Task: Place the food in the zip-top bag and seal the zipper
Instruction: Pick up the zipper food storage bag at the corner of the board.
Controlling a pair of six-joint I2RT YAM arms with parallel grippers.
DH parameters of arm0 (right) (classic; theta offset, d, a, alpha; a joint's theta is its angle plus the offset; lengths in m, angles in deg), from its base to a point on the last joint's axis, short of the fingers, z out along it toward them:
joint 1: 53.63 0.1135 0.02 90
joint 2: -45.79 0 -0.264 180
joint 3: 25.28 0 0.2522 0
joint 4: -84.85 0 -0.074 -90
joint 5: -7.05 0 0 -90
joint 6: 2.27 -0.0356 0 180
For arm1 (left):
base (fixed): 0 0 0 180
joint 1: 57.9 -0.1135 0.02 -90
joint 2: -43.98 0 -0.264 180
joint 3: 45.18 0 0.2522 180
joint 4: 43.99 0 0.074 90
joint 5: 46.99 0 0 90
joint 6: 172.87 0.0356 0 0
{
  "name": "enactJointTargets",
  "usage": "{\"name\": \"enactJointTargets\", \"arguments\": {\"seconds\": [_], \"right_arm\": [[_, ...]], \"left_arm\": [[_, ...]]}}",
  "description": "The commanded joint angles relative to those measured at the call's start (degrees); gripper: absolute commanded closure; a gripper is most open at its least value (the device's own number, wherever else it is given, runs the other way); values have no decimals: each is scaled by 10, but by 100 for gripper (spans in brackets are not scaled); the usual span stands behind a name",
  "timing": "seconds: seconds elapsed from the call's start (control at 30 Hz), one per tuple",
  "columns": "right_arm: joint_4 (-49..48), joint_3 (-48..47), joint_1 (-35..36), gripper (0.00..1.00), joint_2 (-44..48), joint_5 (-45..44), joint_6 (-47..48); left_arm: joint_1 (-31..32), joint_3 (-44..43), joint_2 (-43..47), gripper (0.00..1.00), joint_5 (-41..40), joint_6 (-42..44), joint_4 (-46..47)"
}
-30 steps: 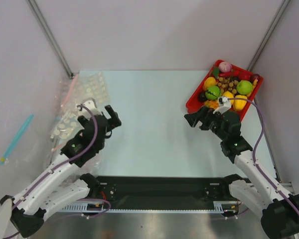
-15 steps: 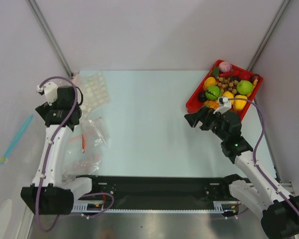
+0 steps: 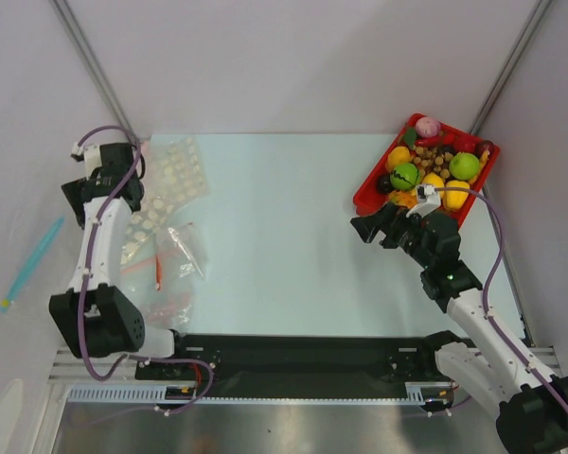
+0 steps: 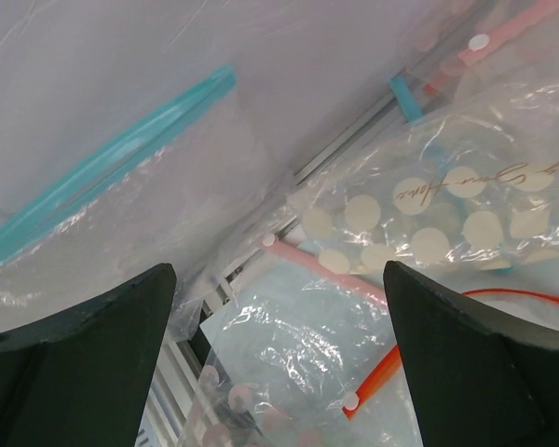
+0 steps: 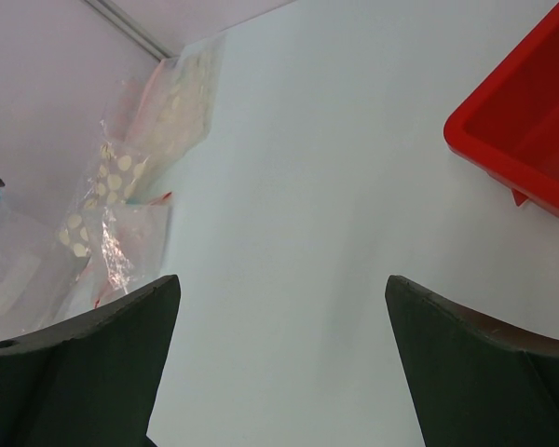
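The teal zipper's far end [image 3: 56,228] [image 4: 217,86] lies uncovered to the left in the top view, so I need to move my left gripper that way and down to close on it.
The food [image 3: 426,168] lies heaped in a red tray [image 3: 367,200] at the back right: a dark-marked green fruit [image 3: 404,176], yellow pieces [image 3: 456,195] and others. The zip-top bag [image 4: 172,209] is clear, and its teal zipper [image 3: 33,257] shows far left, beyond the table's left edge. In the left wrist view the zipper [image 4: 112,158] runs slanted at the upper left. My left gripper [image 3: 77,193] [image 4: 278,279] is open above the pile of bags at the left edge, holding nothing. My right gripper [image 3: 373,226] [image 5: 284,284] is open over bare table, near the tray's front.
Several clear bags [image 3: 166,180] with pink or red strips [image 4: 391,368] and white dots lie along the table's left side. They also show in the right wrist view [image 5: 121,196]. The red tray's corner [image 5: 522,140] is at the right there. Walls close in both sides.
My left arm has swung from the left-middle of the table out to the far left edge, over the bags. The right arm has not moved.
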Motion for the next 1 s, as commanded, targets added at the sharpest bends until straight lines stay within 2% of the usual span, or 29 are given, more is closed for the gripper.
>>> {"name": "enactJointTargets", "arguments": {"seconds": [0.0,0.07,0.23,0.3,0.37,0.47,0.53,0.67,0.9,0.97], "right_arm": [[-14,-15,-1,0,7,8,6],[-17,-14,-1,0,5,11,5],[-25,-9,0,0,-3,12,1],[-30,-13,0,0,-9,24,-2],[-29,-16,0,0,-4,32,-3],[-27,-8,0,0,13,31,-5],[-30,-3,0,1,20,27,-7],[-32,1,1,0,17,27,-11],[-44,4,1,0,11,36,-15],[-45,3,2,0,10,36,-15]], "left_arm": [[-5,-70,-50,0,34,65,-20],[-5,-91,-80,0,66,86,-23],[-21,-116,-106,0,24,115,-38],[-35,-91,-102,0,6,143,-1],[-62,-87,-117,0,11,137,-6],[-79,-89,-163,0,-56,123,-8],[-89,-139,-203,0,-85,109,-30],[-134,-232,-250,0,-82,92,-87],[-195,-233,-293,0,-33,47,-91],[-199,-214,-298,4,-14,55,-76]]}}
